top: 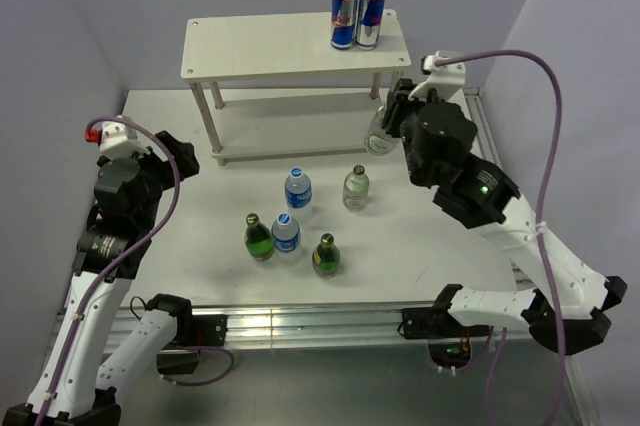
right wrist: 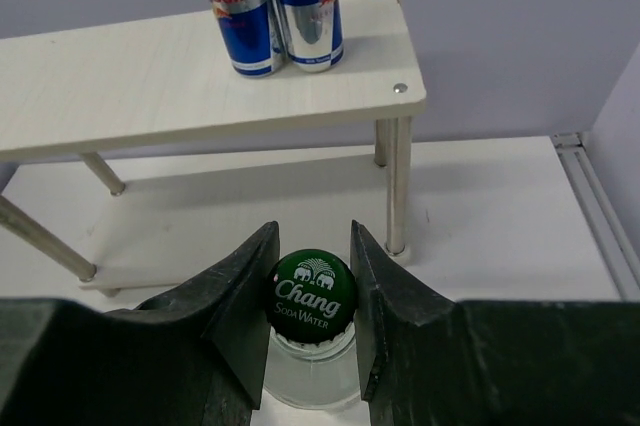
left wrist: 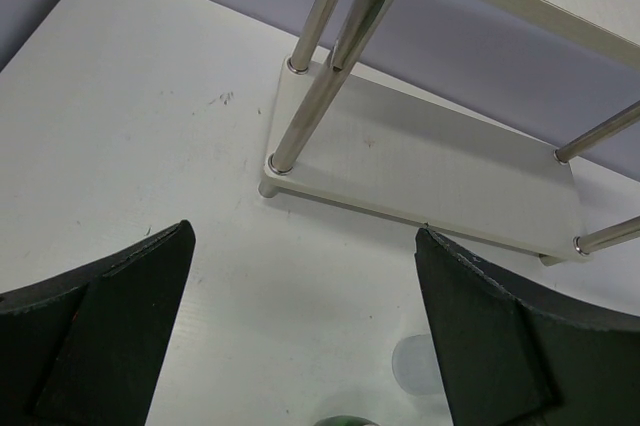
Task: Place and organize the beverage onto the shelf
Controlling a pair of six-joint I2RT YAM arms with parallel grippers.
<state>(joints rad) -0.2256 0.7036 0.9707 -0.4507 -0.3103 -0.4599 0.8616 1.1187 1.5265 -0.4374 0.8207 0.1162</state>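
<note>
The lower board's bare end [top: 347, 123] [right wrist: 335, 194] is below my right gripper, to its left in the top view. My right gripper will go down that way under the top board and release.
My right gripper [top: 392, 124] is shut on the green cap of a clear pale bottle [top: 378, 139], just off the right front leg of the cream two-tier shelf [top: 260, 46]. In the right wrist view the fingers [right wrist: 240, 296] clamp the cap of this bottle [right wrist: 312, 298]; the shelf [right wrist: 150, 86] is behind it. On the table stand two blue-label bottles [top: 298, 189] [top: 286, 233], a second clear pale bottle [top: 356, 188] and two green bottles [top: 259, 237] [top: 325, 256]. My left gripper [top: 187, 158] [left wrist: 305, 336] is open and empty, facing the shelf's lower board [left wrist: 430, 166].
Two blue-and-silver cans [top: 357, 15] stand on the top board's right end, also in the right wrist view [right wrist: 270, 6]. Thin metal legs [left wrist: 310, 96] hold the boards. A green bottle top [left wrist: 345, 421] shows at the bottom edge of the left wrist view. Grey walls close the back and sides.
</note>
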